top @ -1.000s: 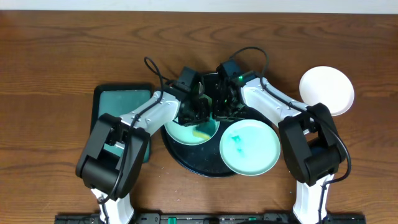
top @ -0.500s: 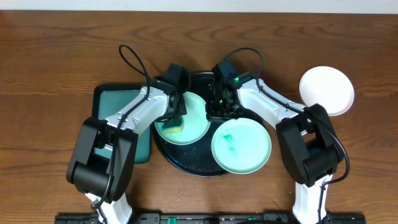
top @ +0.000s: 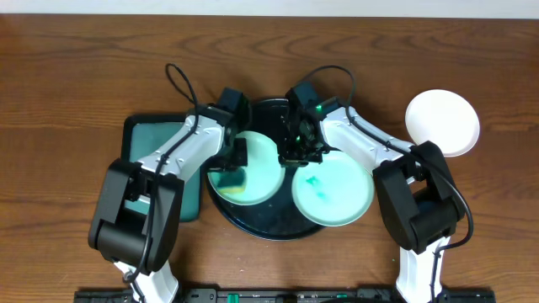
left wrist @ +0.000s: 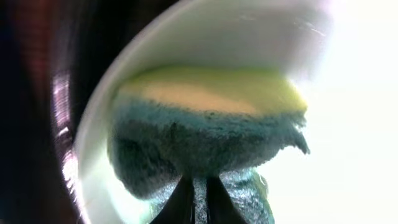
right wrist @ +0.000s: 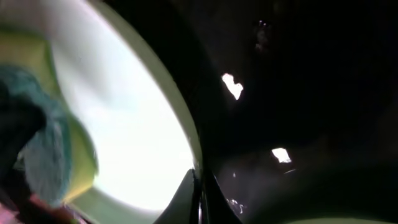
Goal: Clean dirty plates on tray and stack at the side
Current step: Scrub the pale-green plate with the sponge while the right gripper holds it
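The sponge in my left gripper will wipe toward the plate's rim [right wrist: 186, 124] next, because my right gripper holds that rim. Then it will wipe outward to the plate's far part.
Two pale mint plates lie on the round black tray [top: 269, 220]. My left gripper [top: 236, 167] [left wrist: 199, 200] is shut on a yellow sponge [top: 227, 182] [left wrist: 205, 130] with a teal scouring side, pressing it onto the left plate [top: 257, 164] [left wrist: 205, 31]. My right gripper [top: 297, 156] [right wrist: 200, 190] is shut on that plate's right rim [right wrist: 186, 124]. The sponge [right wrist: 43, 149] also shows at the left of the right wrist view. The right mint plate [top: 333, 192] carries a teal smear in its middle. A white plate [top: 442, 124] rests on the table at the right.
A rectangular black-rimmed green tray [top: 156, 139] sits left of the round tray, partly under my left arm. Both arms cross over the round tray's far half. Brown wooden table [top: 84, 67] lies all around.
My left gripper has dragged the sponge from the plate's right side to its left side. The right mint plate has shifted slightly. My right gripper stays clamped on the rim.
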You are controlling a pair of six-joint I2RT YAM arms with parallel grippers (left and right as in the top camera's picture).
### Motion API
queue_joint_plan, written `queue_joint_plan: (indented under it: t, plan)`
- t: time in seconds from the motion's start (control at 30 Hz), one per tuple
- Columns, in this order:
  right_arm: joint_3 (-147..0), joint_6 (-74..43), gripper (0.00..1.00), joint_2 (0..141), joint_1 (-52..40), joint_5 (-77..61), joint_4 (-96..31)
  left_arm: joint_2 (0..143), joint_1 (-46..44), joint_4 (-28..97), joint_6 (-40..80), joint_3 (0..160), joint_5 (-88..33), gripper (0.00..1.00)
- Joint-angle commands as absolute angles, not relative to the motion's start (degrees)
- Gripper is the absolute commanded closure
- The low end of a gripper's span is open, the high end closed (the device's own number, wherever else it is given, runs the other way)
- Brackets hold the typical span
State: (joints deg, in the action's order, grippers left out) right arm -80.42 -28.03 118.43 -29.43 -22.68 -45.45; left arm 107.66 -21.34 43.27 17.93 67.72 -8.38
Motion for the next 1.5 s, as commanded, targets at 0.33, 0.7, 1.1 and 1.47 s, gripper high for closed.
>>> queue_joint_plan:
  t: [0.33, 0.7, 1.1, 1.47]
  plan:
    - [-79.6, -27.6, 0.99, 118.5, -28.7, -18.9, -45.8, 106.7, -29.7, 33.7, 15.4, 65.1, -37.6, 0.93]
    - [-79.6, -27.6, 0.99, 118.5, -28.7, -18.9, -45.9, 96.6, -21.4, 42.5, 20.1, 71.4, -17.2, 0.93]
    - [-79.6, -27.6, 0.99, 118.5, -28.7, -18.8, -45.8, 85.8, -8.5, 53.4, 21.1, 73.3, -2.5, 0.93]
    - [-79.6, -27.6, 0.99, 118.5, -28.7, -18.9, -44.8, 87.3, -9.5, 51.0, 12.4, 72.2, -13.9, 0.4]
